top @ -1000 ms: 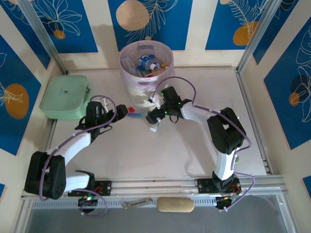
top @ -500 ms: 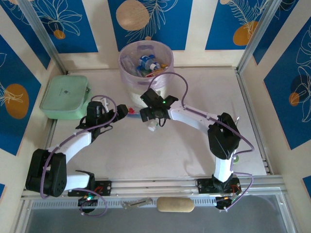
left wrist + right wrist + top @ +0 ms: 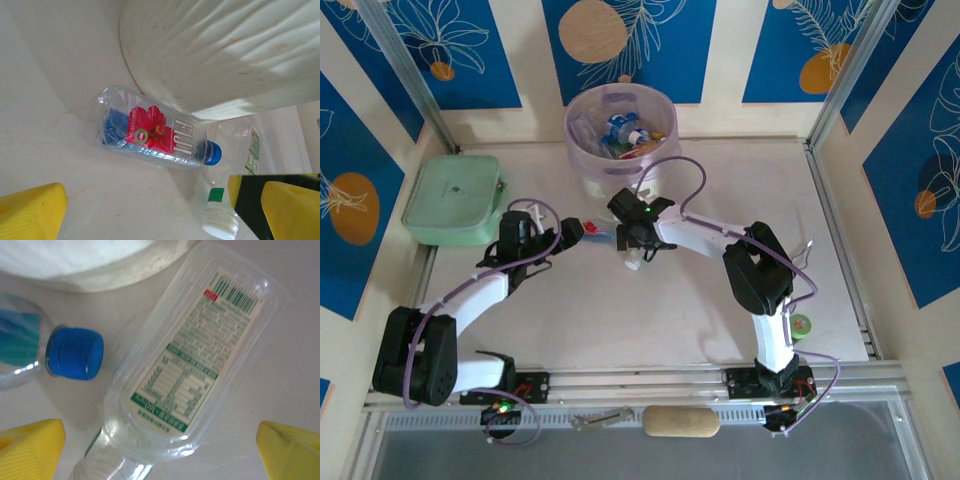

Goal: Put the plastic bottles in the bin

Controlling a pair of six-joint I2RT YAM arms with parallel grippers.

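Next, my right gripper comes down onto the clear bottle's labelled body and closes, since its open yellow fingers already stand apart on either side of the bottle's body.
The bin (image 3: 620, 125), white with a purple liner, stands at the back and holds several bottles (image 3: 623, 133). At its base lies a red-labelled bottle (image 3: 155, 131) with a blue cap (image 3: 75, 352). Beside it lies a clear bottle (image 3: 200, 360) with a green-and-white label and a white cap (image 3: 220, 227). My left gripper (image 3: 575, 232) is open just left of the red-labelled bottle (image 3: 598, 232), yellow fingertips (image 3: 30, 212) apart. My right gripper (image 3: 632, 240) hovers open over the clear bottle, its fingertips (image 3: 290, 450) on either side.
A pale-green lidded box (image 3: 455, 198) sits at the left edge. A small green round object (image 3: 802, 323) lies near the right arm. The bin's white wall (image 3: 225, 50) rises close behind both bottles. Metal rails border the front and right.
My right gripper has swung left and down toward the bottles at the bin's base, its arm folding. The left arm has stayed put.
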